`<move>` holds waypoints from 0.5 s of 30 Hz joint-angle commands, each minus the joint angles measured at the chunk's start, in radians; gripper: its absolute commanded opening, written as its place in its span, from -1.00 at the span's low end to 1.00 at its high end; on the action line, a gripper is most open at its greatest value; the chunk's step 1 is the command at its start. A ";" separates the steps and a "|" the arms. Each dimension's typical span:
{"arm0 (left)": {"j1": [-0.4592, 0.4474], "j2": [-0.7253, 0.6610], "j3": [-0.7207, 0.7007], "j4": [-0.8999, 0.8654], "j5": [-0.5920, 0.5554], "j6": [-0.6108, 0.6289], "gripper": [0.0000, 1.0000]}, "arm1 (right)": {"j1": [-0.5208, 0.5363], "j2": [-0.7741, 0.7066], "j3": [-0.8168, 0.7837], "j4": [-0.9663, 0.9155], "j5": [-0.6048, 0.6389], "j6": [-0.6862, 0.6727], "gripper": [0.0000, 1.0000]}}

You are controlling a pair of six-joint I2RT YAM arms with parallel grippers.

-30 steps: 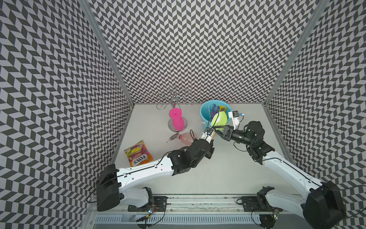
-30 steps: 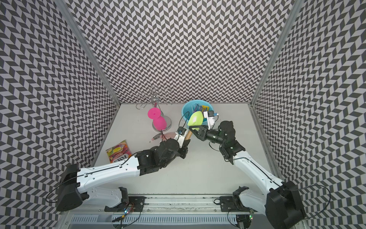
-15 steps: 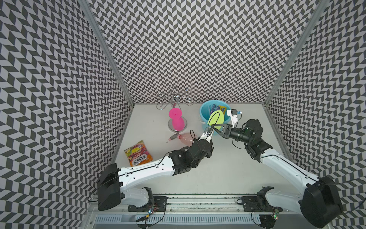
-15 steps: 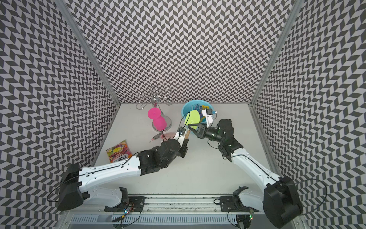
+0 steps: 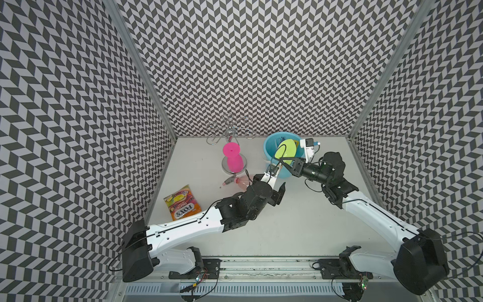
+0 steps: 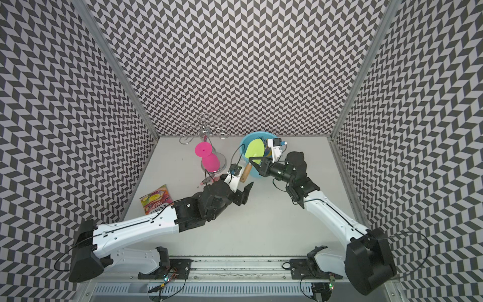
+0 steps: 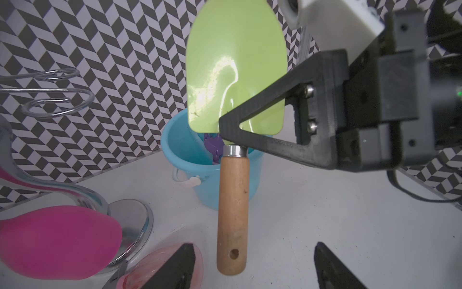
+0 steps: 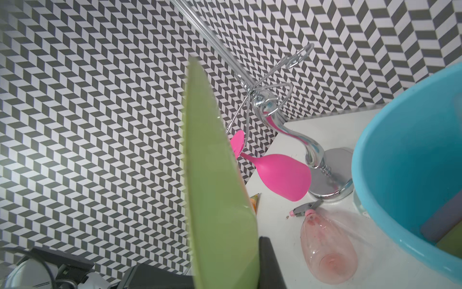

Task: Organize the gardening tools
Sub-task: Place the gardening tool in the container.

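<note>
My right gripper is holding the green trowel and should move outward, then down into the blue bucket [image 5: 267, 147] [image 8: 414, 161] to let go of it handle-first. The purple fork is already standing inside the bucket.
A green trowel [image 5: 287, 149] with a wooden handle [image 7: 233, 200] hangs blade-up in front of the blue bucket [image 5: 267, 147], and shows in both top views. My right gripper [image 5: 281, 160] is shut on it at the blade's base, just above the metal collar [image 7: 233, 151]. My left gripper [image 7: 253, 260] stands open around the handle's lower end, and neither finger [image 7: 180, 260] touches it. A purple fork [image 7: 213, 145] and other tools stand inside the bucket. The pinkish spray bottle [image 8: 327, 240] lies on the table beside the left gripper [image 5: 274, 181].
A bright pink cup [image 5: 231, 157] hangs on a chrome stand [image 5: 230, 130] left of the bucket. A colourful snack packet [image 5: 182, 202] lies near the left wall. The two arms meet close together in front of the bucket.
My left gripper has opened and let go of the wooden handle. The right gripper closed on the trowel and now carries it alone, a little nearer the bucket.
</note>
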 commanded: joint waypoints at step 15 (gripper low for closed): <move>0.122 -0.350 -0.174 -0.217 -0.018 -0.205 0.55 | -0.076 0.259 0.364 -0.095 0.397 -0.203 -1.00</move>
